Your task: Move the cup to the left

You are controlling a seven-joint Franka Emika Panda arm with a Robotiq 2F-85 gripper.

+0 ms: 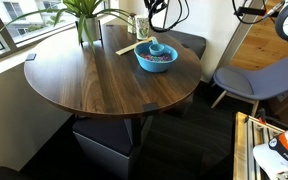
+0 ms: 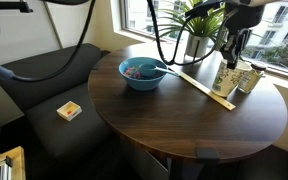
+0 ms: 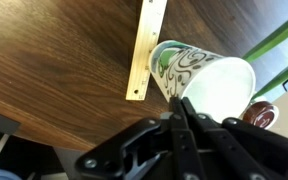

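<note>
Next, my gripper will lift the cup [image 3: 206, 78], carry it beyond the blue bowl and lower it there to release, as open tabletop lies past the bowl from my gripper.
The cream-white cup [image 3: 206, 78] with a green printed pattern stands near the table's window-side edge, beside a wooden ruler [image 3: 147, 45]. It shows in both exterior views [image 1: 142, 28] [image 2: 227, 80]. My gripper [image 3: 180, 103] comes down onto it from above, in both exterior views [image 1: 149, 20] [image 2: 231, 62]. The two fingers are pressed close together over the cup's rim, one inside and one outside the wall. The cup is still on the table.
A blue bowl [image 1: 156, 57] [image 2: 142, 72] sits mid-table beyond the ruler [image 2: 206, 88]. A potted plant [image 1: 87, 22] [image 2: 196, 30] stands by the window. A small dark-topped jar [image 2: 250, 78] [image 3: 260, 115] is right beside the cup. Grey seats surround the round wooden table [image 1: 94, 80].
</note>
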